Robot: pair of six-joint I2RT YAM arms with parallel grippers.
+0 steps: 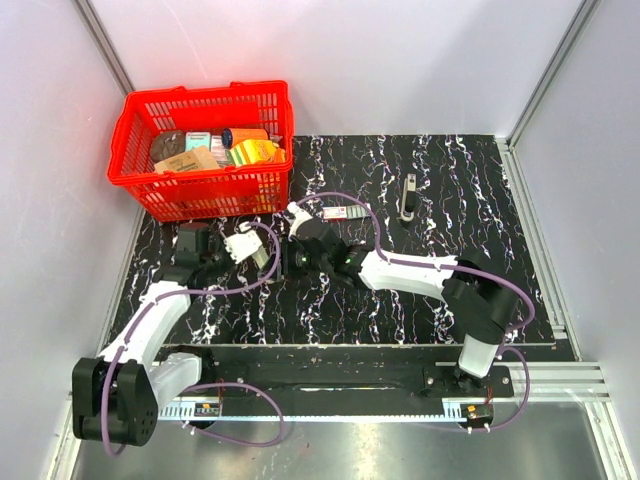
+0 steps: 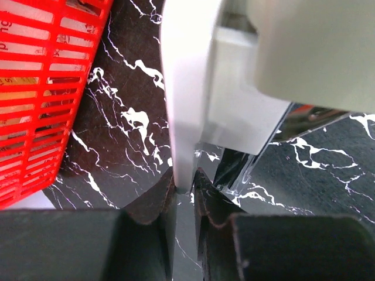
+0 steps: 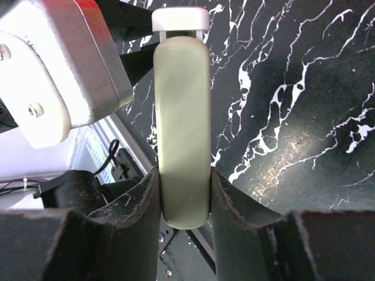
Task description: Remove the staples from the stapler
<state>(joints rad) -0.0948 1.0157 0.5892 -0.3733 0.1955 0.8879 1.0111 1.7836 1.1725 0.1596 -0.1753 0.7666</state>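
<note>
I should next lower my right gripper onto the bare black marbled mat in front of the red basket and let go of the pale green body, because that spot is clear.
A slim black-and-silver stapler (image 1: 408, 195) lies on the black marbled mat at the far right, apart from both grippers. No loose staple strip shows. Both grippers meet left of the mat's centre on one pale green-and-white bar (image 1: 268, 254). My right gripper (image 3: 184, 175) is shut on its rounded pale green body (image 3: 180, 117); in the top view this gripper (image 1: 282, 258) is to the bar's right. My left gripper (image 2: 184, 175) is shut on the bar's thin white end piece (image 2: 184, 88); in the top view it (image 1: 256, 250) is to the bar's left. A chrome part (image 2: 246, 170) shows under the bar.
A red basket (image 1: 205, 95) with several packets stands at the back left, close to the left gripper; its wall fills the left of the left wrist view (image 2: 35, 88). A flat red-and-white packet (image 1: 335, 213) lies just behind the right gripper. White walls enclose the mat.
</note>
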